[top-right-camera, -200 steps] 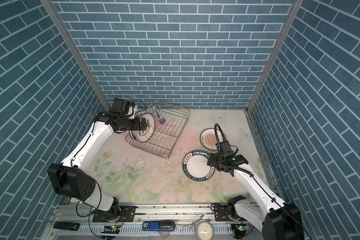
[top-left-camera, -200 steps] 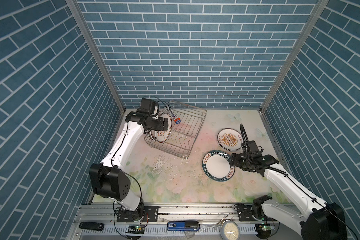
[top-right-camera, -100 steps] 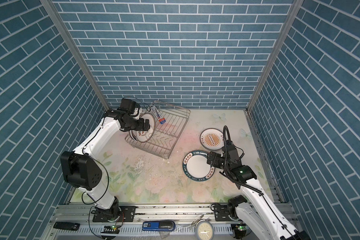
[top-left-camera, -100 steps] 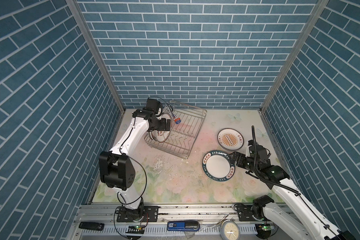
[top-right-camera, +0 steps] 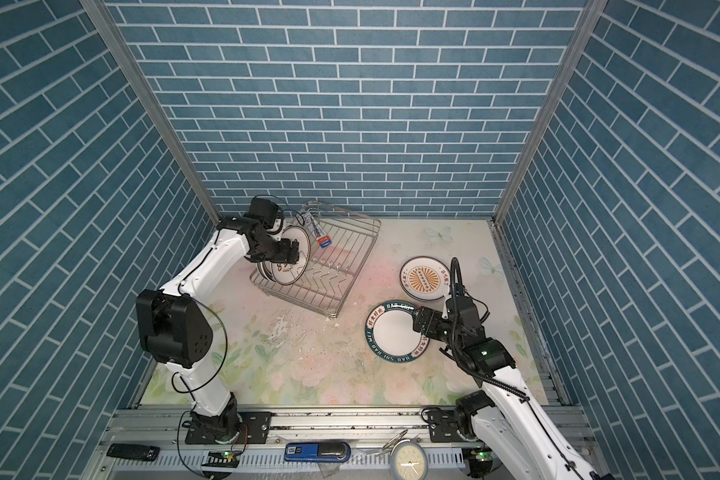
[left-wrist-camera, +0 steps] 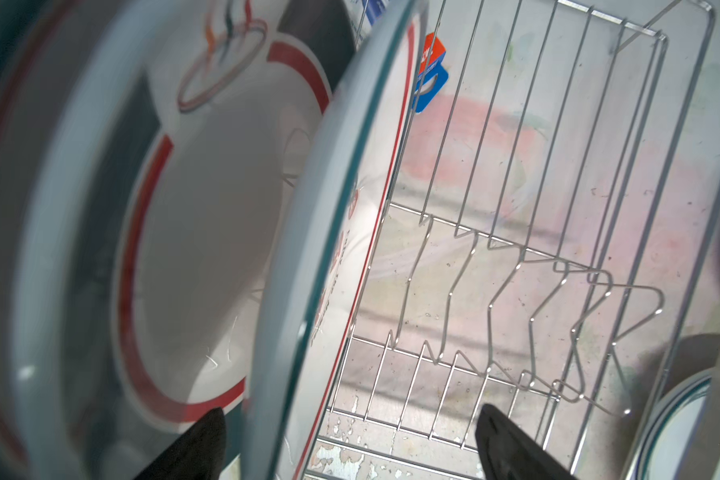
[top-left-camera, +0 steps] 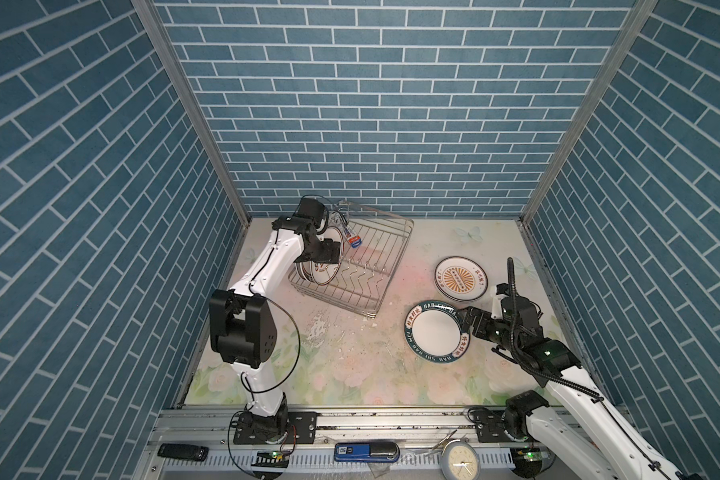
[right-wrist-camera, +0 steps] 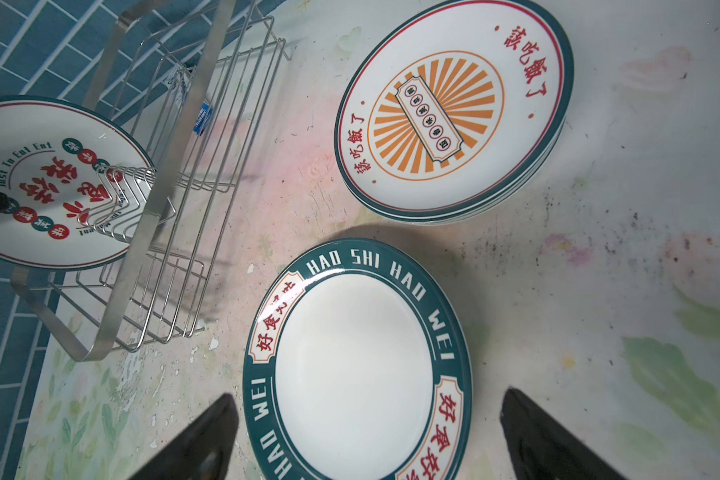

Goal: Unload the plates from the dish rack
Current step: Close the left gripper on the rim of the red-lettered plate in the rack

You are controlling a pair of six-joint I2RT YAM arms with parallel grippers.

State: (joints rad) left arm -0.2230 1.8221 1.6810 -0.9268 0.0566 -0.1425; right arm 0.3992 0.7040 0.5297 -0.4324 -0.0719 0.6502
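Observation:
The front plate's rim stands between my left gripper's fingers, nearer the finger behind it, so next I will shift that gripper slightly toward the other plates and close.
The silver wire dish rack (top-left-camera: 377, 266) (top-right-camera: 341, 259) (left-wrist-camera: 516, 270) (right-wrist-camera: 163, 208) stands at the back left. Plates (top-left-camera: 323, 272) (top-right-camera: 285, 272) stand upright at its left end. My left gripper (top-left-camera: 329, 253) (top-right-camera: 294, 251) (left-wrist-camera: 350, 440) is open and straddles the front plate's rim (left-wrist-camera: 308, 270); one finger (left-wrist-camera: 200, 444) is behind it, the other (left-wrist-camera: 512, 444) is over the rack wires. A teal lettered plate (top-left-camera: 433, 330) (top-right-camera: 393, 330) (right-wrist-camera: 354, 365) lies flat on the table. My right gripper (top-left-camera: 468, 324) (top-right-camera: 420, 322) (right-wrist-camera: 366, 436) hangs open over its right edge, holding nothing.
A stack of sunburst plates (top-left-camera: 460, 277) (top-right-camera: 425, 277) (right-wrist-camera: 449, 112) lies behind the teal plate. An orange and blue tag (top-left-camera: 355, 240) hangs on the rack. On the front rail are a clock face (top-left-camera: 460, 459), a blue device (top-left-camera: 366, 452) and a black remote (top-left-camera: 182, 451). Brick walls enclose three sides.
My left arm's elbow has swung inward and its gripper has moved further over the front plate in the rack. My right arm has swung toward the front, its gripper staying at the teal plate's edge.

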